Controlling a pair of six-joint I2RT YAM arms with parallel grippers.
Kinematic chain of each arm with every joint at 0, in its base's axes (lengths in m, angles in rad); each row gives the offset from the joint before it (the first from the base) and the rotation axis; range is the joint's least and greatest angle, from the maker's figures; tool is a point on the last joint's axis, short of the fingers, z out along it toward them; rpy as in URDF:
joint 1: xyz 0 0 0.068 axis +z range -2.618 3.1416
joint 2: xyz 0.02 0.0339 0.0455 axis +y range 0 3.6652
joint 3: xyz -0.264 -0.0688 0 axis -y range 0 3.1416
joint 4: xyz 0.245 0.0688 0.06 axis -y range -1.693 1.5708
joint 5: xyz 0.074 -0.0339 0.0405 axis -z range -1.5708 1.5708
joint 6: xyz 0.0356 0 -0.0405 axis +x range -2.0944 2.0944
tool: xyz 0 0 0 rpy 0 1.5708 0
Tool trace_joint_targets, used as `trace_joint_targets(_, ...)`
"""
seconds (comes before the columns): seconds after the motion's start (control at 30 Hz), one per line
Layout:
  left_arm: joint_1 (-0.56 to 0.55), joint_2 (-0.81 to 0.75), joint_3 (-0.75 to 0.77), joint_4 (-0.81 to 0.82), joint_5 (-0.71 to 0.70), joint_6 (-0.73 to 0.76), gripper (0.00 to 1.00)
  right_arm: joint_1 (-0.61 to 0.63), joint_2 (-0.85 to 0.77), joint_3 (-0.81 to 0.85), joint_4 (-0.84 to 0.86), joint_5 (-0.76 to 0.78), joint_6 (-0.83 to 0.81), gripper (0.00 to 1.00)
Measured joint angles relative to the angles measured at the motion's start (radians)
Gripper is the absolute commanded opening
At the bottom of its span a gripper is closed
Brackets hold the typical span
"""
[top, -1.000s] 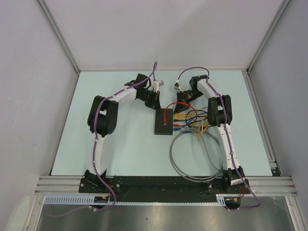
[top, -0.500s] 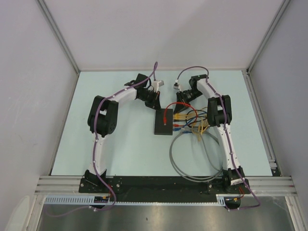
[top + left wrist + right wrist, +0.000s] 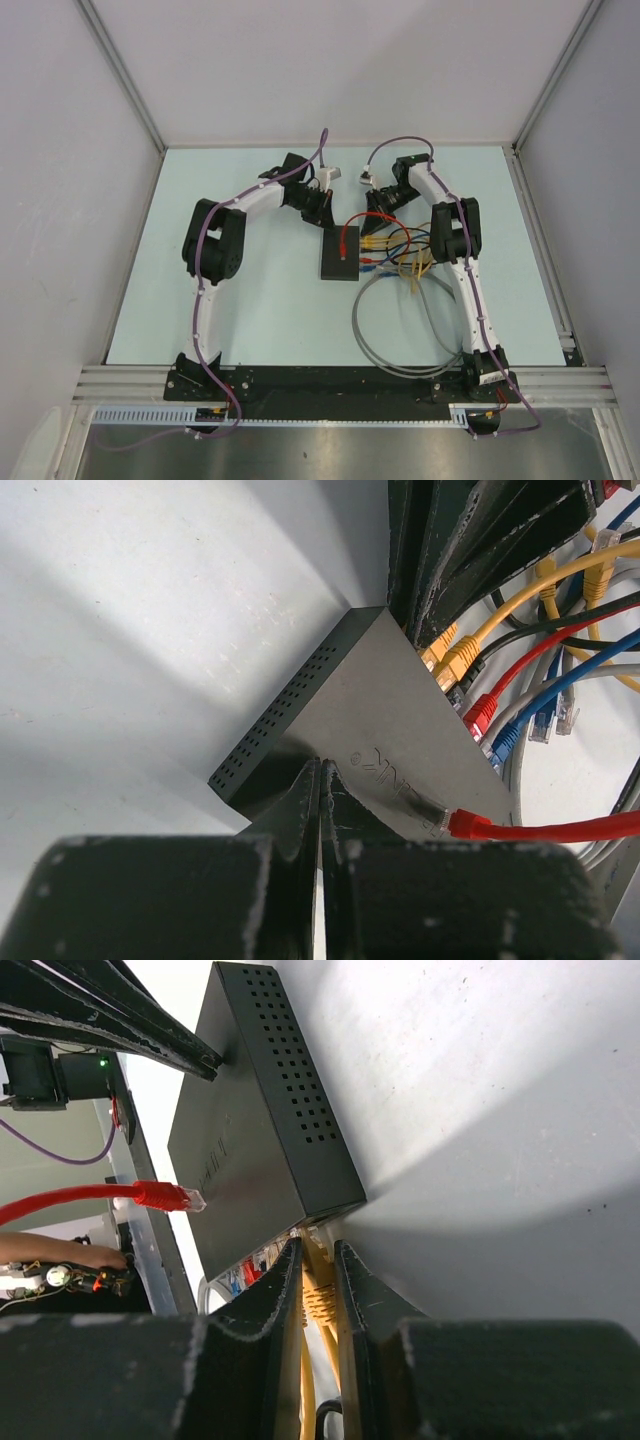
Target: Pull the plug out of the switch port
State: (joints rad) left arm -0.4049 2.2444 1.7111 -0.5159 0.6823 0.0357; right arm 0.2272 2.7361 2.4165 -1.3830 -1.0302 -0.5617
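Observation:
Next, my right gripper draws off the switch (image 3: pixel 340 256) to release the plug over bare tabletop, which lies outward of it and to its right in the top view.
The switch (image 3: pixel 340 256) is a flat black box at the table's middle, with cables in the sockets on its right edge. My right gripper (image 3: pixel 318 1250) is shut on a yellow plug (image 3: pixel 320 1295) whose tip sits at the end socket of the switch (image 3: pixel 260 1130). My left gripper (image 3: pixel 322 765) is shut and empty, its tips pressed on the switch's far left corner (image 3: pixel 380 720). A loose red plug (image 3: pixel 470 825) lies on top of the switch. In the top view the left gripper (image 3: pixel 325 215) and right gripper (image 3: pixel 372 222) flank the switch's far end.
Yellow, red, blue and black cables (image 3: pixel 400 250) tangle to the right of the switch. A grey cable loop (image 3: pixel 400 335) lies in front of it. Other plugs (image 3: pixel 480 715) sit in the sockets. Grey walls enclose the table.

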Motion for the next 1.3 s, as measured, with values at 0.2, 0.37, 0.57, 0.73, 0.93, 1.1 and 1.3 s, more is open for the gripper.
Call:
trace_joint_targets(0.2, 0.0, 0.0, 0.0, 0.0, 0.0, 0.001, 0.0, -0.006, 0.0, 0.0, 0.0, -0.001, 0.007, 0.0)
trace_joint_targets(0.37, 0.0, 0.0, 0.0, 0.0, 0.0, 0.002, 0.0, -0.006, 0.0, 0.008, -0.005, 0.001, -0.01, 0.0)
trace_joint_targets(0.57, -0.001, 0.0, 0.0, 0.0, 0.0, 0.01, 0.0, -0.007, 0.0, 0.01, -0.016, -0.007, -0.094, 0.0)
trace_joint_targets(0.73, -0.002, 0.0, 0.0, 0.0, 0.001, 0.011, 0.0, -0.024, 0.0, 0.01, -0.027, -0.001, -0.154, 0.0)
trace_joint_targets(0.93, -0.005, 0.0, 0.0, 0.002, 0.0, 0.018, 0.0, -0.059, -0.001, 0.012, -0.026, -0.005, -0.187, 0.0)
trace_joint_targets(1.1, -0.005, 0.0, 0.0, 0.003, 0.0, 0.018, 0.0, -0.073, -0.013, 0.017, -0.009, 0.014, -0.179, 0.0)
trace_joint_targets(1.3, -0.006, 0.0, 0.001, 0.002, 0.001, 0.018, 0.0, -0.093, -0.089, 0.017, 0.094, 0.077, -0.06, 0.0)
